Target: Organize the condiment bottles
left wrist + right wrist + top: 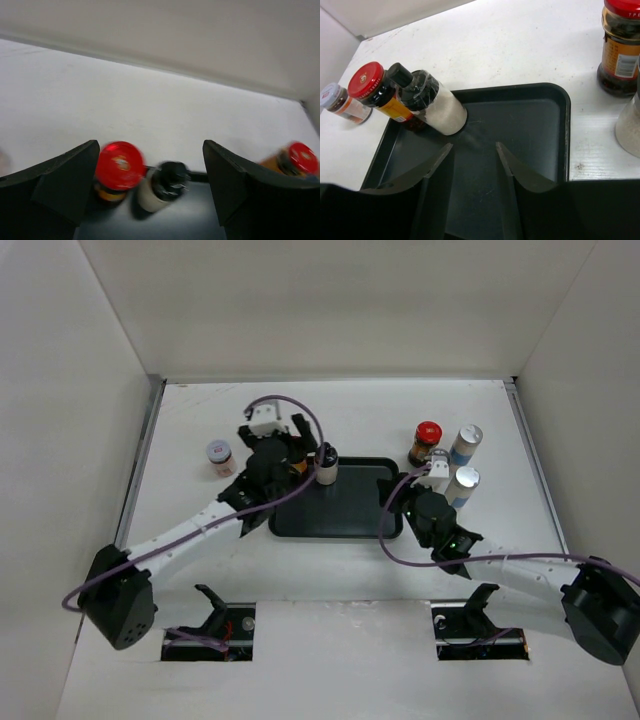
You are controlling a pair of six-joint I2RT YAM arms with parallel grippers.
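The left gripper swings to the left in the top view next, toward the pale-lidded jar outside the tray, then down around the jar's lid (218, 451) (3, 162).
A black-capped white bottle (327, 465) stands at the back left of the black tray (340, 520). Beside it is a red-capped jar (372, 87). My left gripper (151, 150) is open just above them, with the red-capped jar (119, 165) by its left finger and the black-capped bottle (165, 184) between the fingers, neither gripped. My right gripper (474, 146) hangs open over the tray floor (530, 125) with nothing in it. On the table to the right stand another red-capped jar (426, 443) and two silver-capped cylinders (466, 444) (462, 485). A pale-lidded jar (219, 456) stands left of the tray.
White walls close in the table at the back and on both sides. The right arm's cable (395, 540) loops over the tray's right end. The right-hand jar (620, 45) and a cylinder (630, 125) stand close to the tray's right rim.
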